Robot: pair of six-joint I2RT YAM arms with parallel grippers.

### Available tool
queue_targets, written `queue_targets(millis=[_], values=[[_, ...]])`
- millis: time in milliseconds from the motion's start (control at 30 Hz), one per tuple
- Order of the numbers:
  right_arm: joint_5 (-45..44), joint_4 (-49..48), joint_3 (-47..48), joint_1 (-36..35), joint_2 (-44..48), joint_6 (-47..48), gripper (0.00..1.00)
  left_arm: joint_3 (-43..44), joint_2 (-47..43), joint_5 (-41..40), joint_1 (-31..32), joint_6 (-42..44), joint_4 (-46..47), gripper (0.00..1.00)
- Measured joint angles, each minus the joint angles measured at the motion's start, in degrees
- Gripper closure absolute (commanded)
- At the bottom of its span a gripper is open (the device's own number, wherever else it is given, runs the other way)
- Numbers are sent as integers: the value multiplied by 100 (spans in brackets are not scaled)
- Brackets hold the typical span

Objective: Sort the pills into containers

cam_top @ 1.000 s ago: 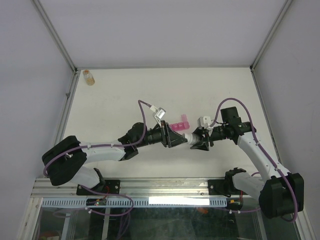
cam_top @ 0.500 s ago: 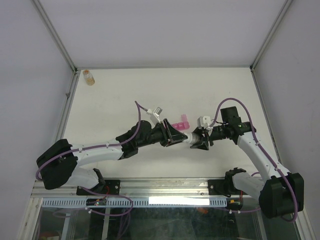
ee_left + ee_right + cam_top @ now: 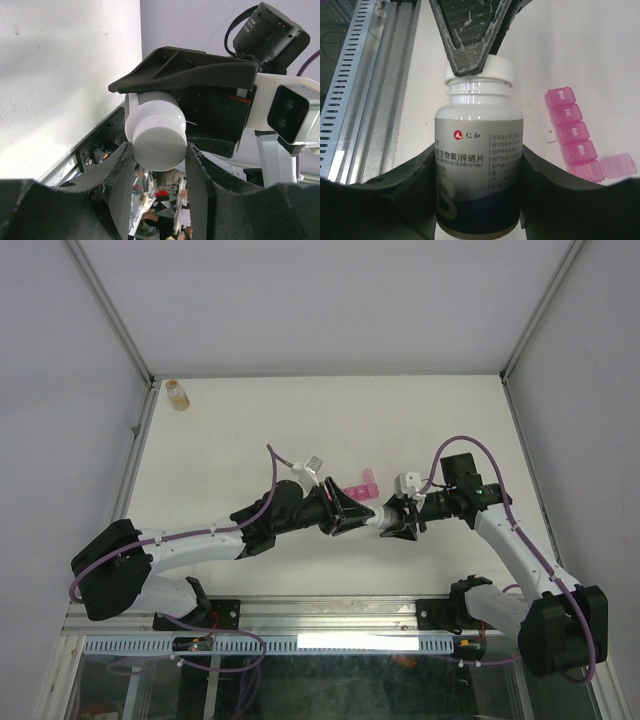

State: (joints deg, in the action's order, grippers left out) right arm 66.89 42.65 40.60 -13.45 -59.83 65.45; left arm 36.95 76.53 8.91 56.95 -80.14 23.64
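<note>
My left gripper is going to pull the cap off the bottle, then it will tilt down and let go of the cap on the tabletop below, to the left in the top view.
A white-capped bottle (image 3: 479,160) with a grey and blue label is held above the table between both arms. My right gripper (image 3: 479,170) is shut on its body. My left gripper (image 3: 159,150) is shut on its white cap (image 3: 160,142), a finger on each side. In the top view the bottle (image 3: 378,517) lies level between the left gripper (image 3: 355,512) and the right gripper (image 3: 397,520). The pink organiser strip (image 3: 568,131) lies on the table behind, its end lid (image 3: 618,165) flipped open; it also shows in the top view (image 3: 363,485). No pills are visible.
A small amber bottle (image 3: 178,394) stands at the far left corner of the table. A metal rail (image 3: 365,90) runs along the table's near edge.
The left arm has swung a little and its wrist has turned, with its jaws staying at the cap. The right arm and the bottle have barely moved.
</note>
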Motion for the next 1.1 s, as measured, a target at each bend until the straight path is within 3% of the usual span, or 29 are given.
queue_targets(millis=[533,1100], values=[[131,-37,0,-20,0,-2,100,-2,-118,50,-9,-35,-127,80],[87,-15,0,-13,0,2,100,-275,66,619,-308,-793,431,83]])
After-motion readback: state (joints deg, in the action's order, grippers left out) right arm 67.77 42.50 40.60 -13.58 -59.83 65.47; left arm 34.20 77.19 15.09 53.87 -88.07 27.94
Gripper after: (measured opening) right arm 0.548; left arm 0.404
